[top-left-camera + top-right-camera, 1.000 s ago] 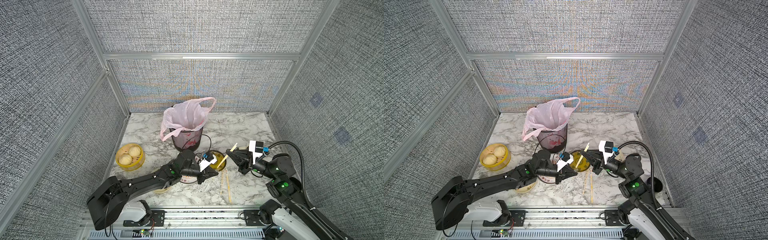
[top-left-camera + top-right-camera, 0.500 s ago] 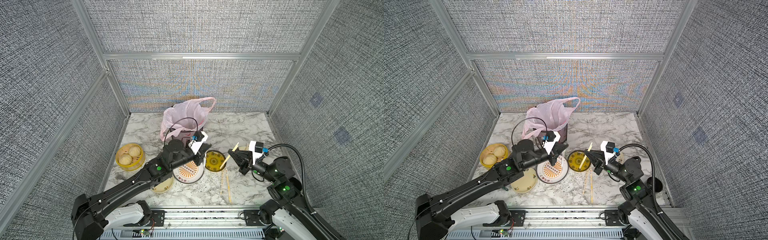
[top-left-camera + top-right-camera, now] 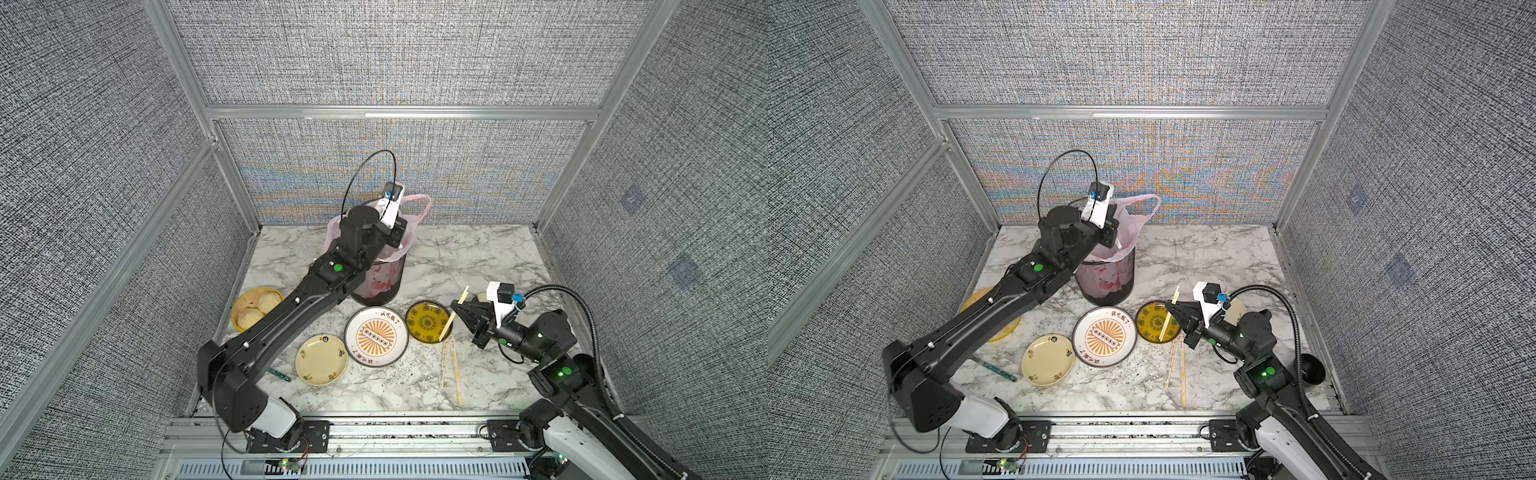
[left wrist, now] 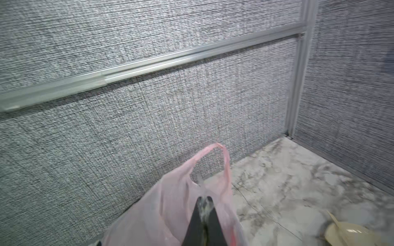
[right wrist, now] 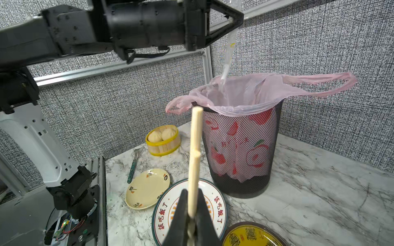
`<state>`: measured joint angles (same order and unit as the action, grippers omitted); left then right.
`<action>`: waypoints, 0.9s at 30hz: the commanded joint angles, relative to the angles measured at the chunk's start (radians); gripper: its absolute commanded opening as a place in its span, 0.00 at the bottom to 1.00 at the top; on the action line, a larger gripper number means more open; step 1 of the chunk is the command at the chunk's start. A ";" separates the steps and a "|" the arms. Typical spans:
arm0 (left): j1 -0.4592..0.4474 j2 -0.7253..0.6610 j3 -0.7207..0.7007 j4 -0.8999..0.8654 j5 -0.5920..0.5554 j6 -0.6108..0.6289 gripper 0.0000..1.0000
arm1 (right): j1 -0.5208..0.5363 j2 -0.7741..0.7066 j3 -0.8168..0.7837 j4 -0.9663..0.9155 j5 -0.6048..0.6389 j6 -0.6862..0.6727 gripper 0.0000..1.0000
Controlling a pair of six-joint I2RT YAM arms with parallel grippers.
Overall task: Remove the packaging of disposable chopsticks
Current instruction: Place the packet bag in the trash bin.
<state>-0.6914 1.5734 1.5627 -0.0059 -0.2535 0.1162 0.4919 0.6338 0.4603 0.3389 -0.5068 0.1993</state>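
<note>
My left gripper moves down toward the bag's opening below it next and lets go of the packaging, as the packaging's lower end is already in the bag's opening.
My left gripper hovers above the pink-lined bin, shut on the packaging. That clear sleeve hangs from the jaws with its lower end inside the bag mouth. In the left wrist view the gripper pinches crumpled clear film. My right gripper is shut on a bare pair of disposable chopsticks. It holds them tilted over the yellow-patterned plate, apart from the bin. Two more chopsticks lie on the marble near the front edge; both top views show them, chopsticks.
The black mesh bin with its pink bag stands at the back centre. A steamer of buns sits left, with a cream plate, an orange-sunburst plate and a teal fork in front. Walls close in on three sides.
My left arm has swung up and back from beside the plates to above the bin, carrying the clear sleeve. The right gripper has stayed about where it was with the chopsticks.
</note>
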 commanded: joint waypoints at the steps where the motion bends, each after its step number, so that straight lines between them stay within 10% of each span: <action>1: 0.029 0.098 0.099 -0.059 -0.062 0.040 0.00 | 0.001 -0.001 -0.002 -0.007 0.012 -0.016 0.00; 19: 0.114 0.261 0.097 -0.127 -0.023 -0.075 0.08 | 0.001 0.040 -0.003 0.007 0.010 -0.016 0.00; 27: 0.115 0.172 0.055 -0.141 -0.031 -0.096 0.77 | 0.000 0.039 -0.003 0.003 0.013 -0.014 0.00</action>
<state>-0.5758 1.7725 1.6226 -0.1463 -0.2718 0.0383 0.4919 0.6739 0.4511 0.3386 -0.4988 0.1871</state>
